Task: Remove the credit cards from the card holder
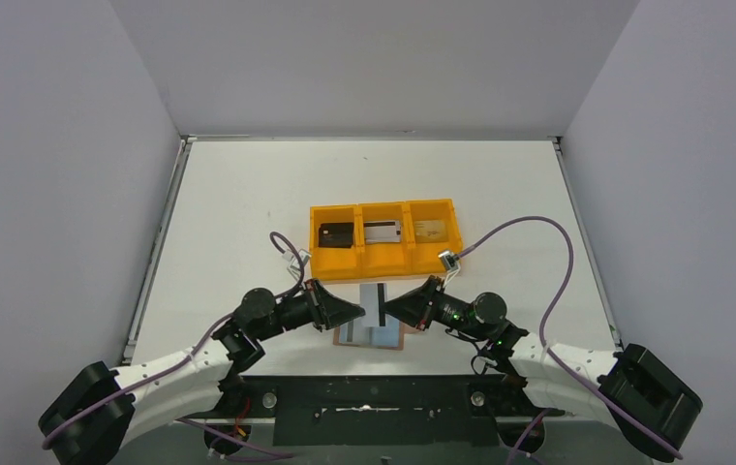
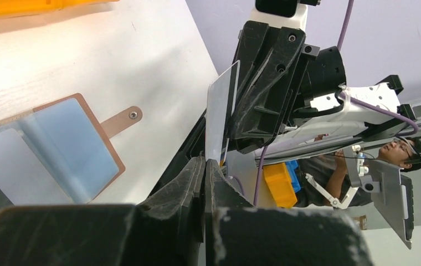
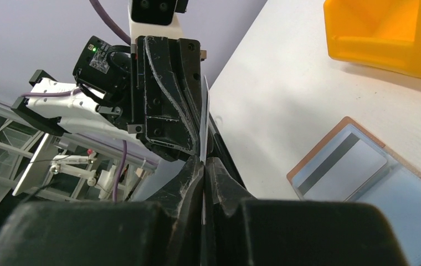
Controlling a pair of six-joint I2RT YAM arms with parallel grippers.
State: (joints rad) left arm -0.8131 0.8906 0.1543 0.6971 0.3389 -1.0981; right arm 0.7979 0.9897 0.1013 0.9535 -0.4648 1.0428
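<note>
The robot's right gripper needs to move outward next, tilt the card down and release it into the tray's middle section (image 1: 382, 235), because a silvery card lies there, outward of the gripper.
The brown card holder (image 1: 395, 339) lies open on the table between the two arms, its grey-blue inside up. It also shows in the left wrist view (image 2: 58, 147) with its snap tab (image 2: 121, 121). A silvery card with a dark stripe (image 1: 376, 302) is held flat above it. My left gripper (image 1: 360, 312) is shut on one end of this card (image 2: 219, 116), and my right gripper (image 1: 389, 308) is shut on the other end (image 3: 204, 119). Another grey striped card (image 3: 338, 169) lies in the holder (image 3: 402, 194).
An orange three-compartment tray (image 1: 383, 262) stands just behind the holder. It has a black card (image 1: 337, 235) on the left, a silvery card (image 1: 382, 232) in the middle and a gold-tan card (image 1: 430, 230) on the right. Purple cables loop beside the tray.
</note>
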